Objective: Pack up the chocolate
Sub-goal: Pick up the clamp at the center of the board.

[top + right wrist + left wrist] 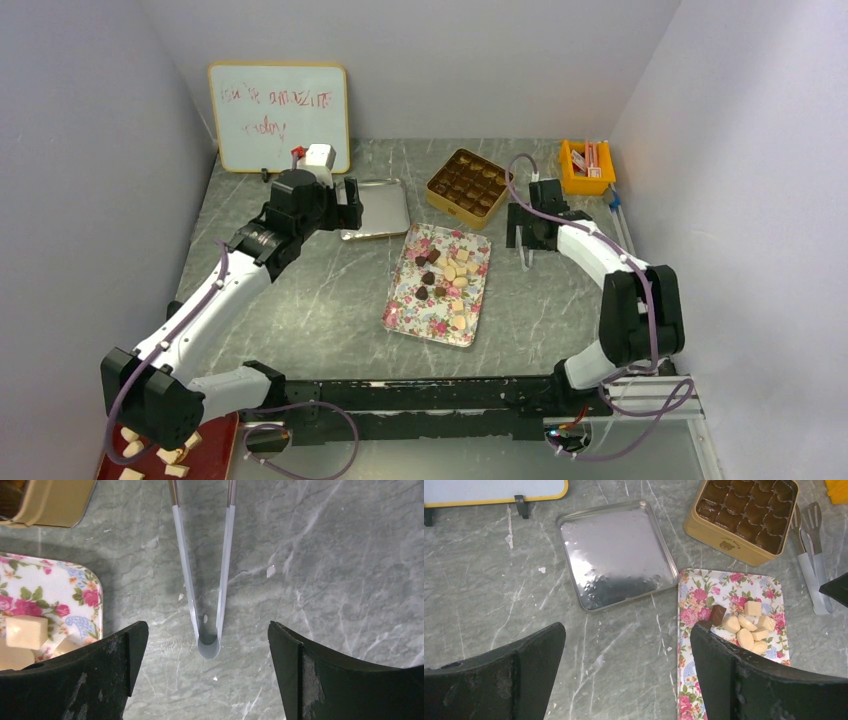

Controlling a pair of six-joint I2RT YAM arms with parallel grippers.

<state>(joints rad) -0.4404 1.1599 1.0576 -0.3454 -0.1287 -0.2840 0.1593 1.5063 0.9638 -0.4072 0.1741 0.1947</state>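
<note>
The pale handles of the grey tongs stand spread apart. I will next lower my right gripper outward from the looped end of the grey tongs onto both handles.
The chocolate (447, 276), dark, tan and cream pieces, lies spread out loosely on a floral tray (410, 310) at mid-table. The left wrist view shows cream pieces (748, 628) and a dark square one (717, 614). A gold compartment box (468, 185) stands behind the tray. My left gripper (349, 206) is open and empty above bare table, between the silver lid (616, 555) and the tray's left edge (689, 645). My right gripper (523, 240) is open and empty. It hovers over the looped end of grey tongs (207, 580) lying right of the tray.
A whiteboard (280, 115) leans on the back wall. An orange bin (586, 166) sits at the back right. A red tray with pale beige chunks (165, 455) sits at the near left, below the table edge. Walls close in on both sides.
</note>
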